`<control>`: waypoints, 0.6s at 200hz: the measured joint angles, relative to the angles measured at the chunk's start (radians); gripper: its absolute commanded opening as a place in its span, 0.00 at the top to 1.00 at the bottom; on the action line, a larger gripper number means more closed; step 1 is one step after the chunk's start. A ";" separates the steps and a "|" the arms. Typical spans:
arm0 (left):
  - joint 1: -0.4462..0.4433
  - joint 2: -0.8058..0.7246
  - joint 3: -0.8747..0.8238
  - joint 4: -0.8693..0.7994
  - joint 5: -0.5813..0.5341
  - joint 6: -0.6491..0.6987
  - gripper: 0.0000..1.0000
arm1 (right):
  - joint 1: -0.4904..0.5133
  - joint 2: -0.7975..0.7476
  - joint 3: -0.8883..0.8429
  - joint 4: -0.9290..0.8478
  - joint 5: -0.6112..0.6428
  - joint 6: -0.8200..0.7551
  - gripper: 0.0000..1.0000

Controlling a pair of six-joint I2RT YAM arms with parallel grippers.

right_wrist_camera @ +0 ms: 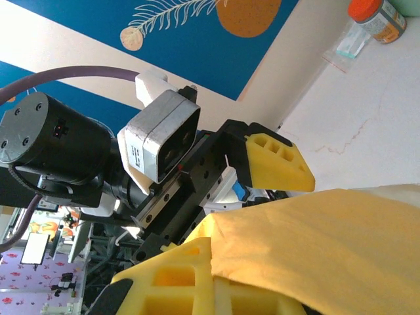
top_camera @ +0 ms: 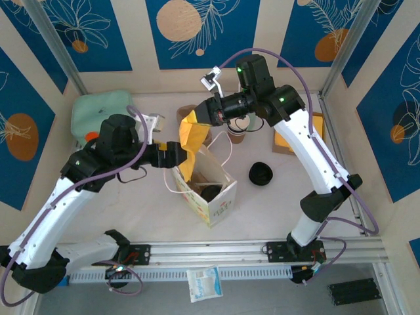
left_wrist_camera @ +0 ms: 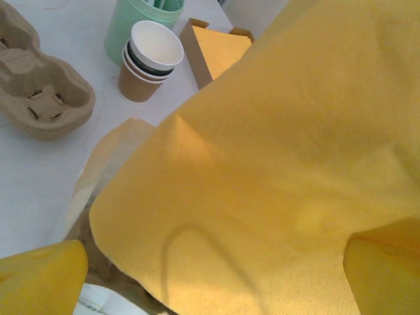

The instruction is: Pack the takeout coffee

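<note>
The napkin's top should be released next, so I need to bring my right gripper down and back toward my base, to the bag's opening point(top_camera: 206, 170).
A white paper bag point(top_camera: 220, 200) stands open at the table's middle. A dark round shape point(top_camera: 210, 192) sits deep inside it. It looks like the black lid of the takeout coffee, and the cup under it is hidden. My right gripper point(top_camera: 199, 118) point(right_wrist_camera: 213, 269) is shut on the top of a yellow napkin point(top_camera: 191, 141) point(right_wrist_camera: 328, 243) that hangs down into the bag's mouth. My left gripper point(top_camera: 176, 155) point(left_wrist_camera: 210, 275) stands open beside the bag's left rim. Its yellow fingertips point(left_wrist_camera: 39, 279) are wide apart, with the napkin point(left_wrist_camera: 275, 164) draped just in front of them.
A nested stack of lidless cups point(top_camera: 237, 131) point(left_wrist_camera: 149, 62) stands behind the bag, with a loose black lid point(top_camera: 260, 174) to the right. A napkin box point(top_camera: 295, 138) point(left_wrist_camera: 216, 49) sits at the back right. A cardboard cup carrier point(left_wrist_camera: 39, 92) and a green container point(left_wrist_camera: 134, 26) lie beyond the bag.
</note>
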 measured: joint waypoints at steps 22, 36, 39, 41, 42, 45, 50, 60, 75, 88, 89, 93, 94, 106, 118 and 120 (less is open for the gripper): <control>-0.024 0.012 0.000 0.006 0.003 0.000 0.01 | 0.000 0.005 0.003 -0.006 -0.008 -0.013 1.00; -0.045 0.021 0.000 0.008 0.005 0.000 0.01 | 0.000 0.013 0.009 -0.012 -0.011 -0.022 1.00; -0.051 0.023 -0.001 0.009 0.004 0.000 0.01 | 0.000 0.015 0.010 -0.013 -0.011 -0.025 1.00; -0.053 0.024 -0.001 0.009 0.005 0.000 0.00 | 0.000 0.016 0.011 -0.014 -0.011 -0.025 1.00; -0.056 0.025 -0.002 0.010 0.005 0.000 0.00 | 0.000 0.016 0.011 -0.016 -0.011 -0.026 1.00; -0.062 0.027 -0.002 0.010 0.004 0.000 0.01 | 0.000 0.018 0.013 -0.018 -0.011 -0.029 1.00; -0.069 0.031 -0.003 0.012 0.004 0.000 0.01 | 0.000 0.019 0.013 -0.022 -0.011 -0.033 1.00; -0.087 0.039 -0.004 0.014 0.003 0.000 0.01 | 0.000 0.021 0.014 -0.032 -0.011 -0.042 1.00; -0.110 0.048 -0.011 0.019 0.001 0.000 0.01 | 0.000 0.021 0.016 -0.049 -0.010 -0.058 1.00; -0.126 0.052 -0.023 0.026 -0.001 0.000 0.00 | 0.002 0.021 0.021 -0.069 -0.009 -0.077 1.00; -0.127 0.052 -0.024 0.027 -0.001 0.000 0.01 | 0.002 0.021 0.021 -0.071 -0.009 -0.080 1.00; -0.131 0.052 -0.028 0.028 -0.003 0.000 0.01 | 0.003 0.021 0.021 -0.077 -0.008 -0.085 1.00; -0.132 0.052 -0.029 0.028 -0.003 -0.001 0.01 | 0.003 0.021 0.021 -0.079 -0.008 -0.087 1.00; -0.142 0.052 -0.040 0.032 -0.004 -0.003 0.01 | 0.008 0.021 0.022 -0.098 -0.005 -0.107 1.00; -0.150 0.052 -0.052 0.039 -0.010 -0.005 0.01 | 0.012 0.021 0.022 -0.117 0.003 -0.129 1.00; -0.151 0.052 -0.054 0.041 -0.011 -0.005 0.01 | 0.013 0.021 0.022 -0.120 0.005 -0.131 1.00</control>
